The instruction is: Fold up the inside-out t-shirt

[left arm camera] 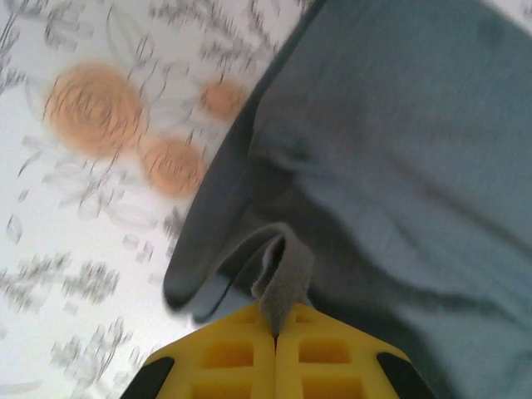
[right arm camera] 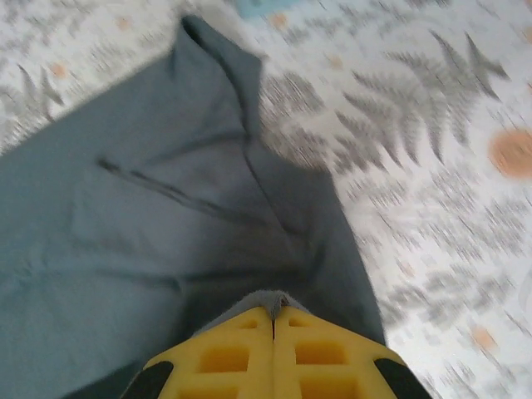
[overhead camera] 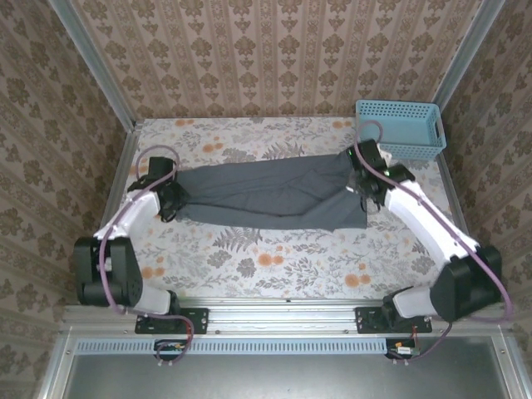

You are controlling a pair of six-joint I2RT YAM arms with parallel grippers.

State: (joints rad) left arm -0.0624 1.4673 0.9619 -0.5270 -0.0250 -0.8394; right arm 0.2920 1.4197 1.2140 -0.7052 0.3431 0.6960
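Note:
The cloth beside the pinched fold is creased and slack, so the left gripper will next move outward over the t-shirt's end (overhead camera: 184, 184) and then let go of the fold.
The inside-out t-shirt (overhead camera: 270, 193) is a plain slate-grey cloth stretched left to right across the middle of the floral table. My left gripper (overhead camera: 172, 199) is at its left end, shut on a pinched fold of the t-shirt (left arm camera: 287, 274) that sticks up between the yellow fingers (left arm camera: 241, 353). My right gripper (overhead camera: 366, 179) is at the right end, shut on the t-shirt's edge (right arm camera: 278, 299) between its yellow fingers (right arm camera: 320, 353). The cloth (right arm camera: 150, 224) spreads away from the right gripper with seams and creases showing.
A light blue perforated basket (overhead camera: 401, 126) stands at the back right, just behind the right arm. The floral tablecloth (overhead camera: 266, 258) lies bare in front of the shirt. Patterned walls close in the back and both sides.

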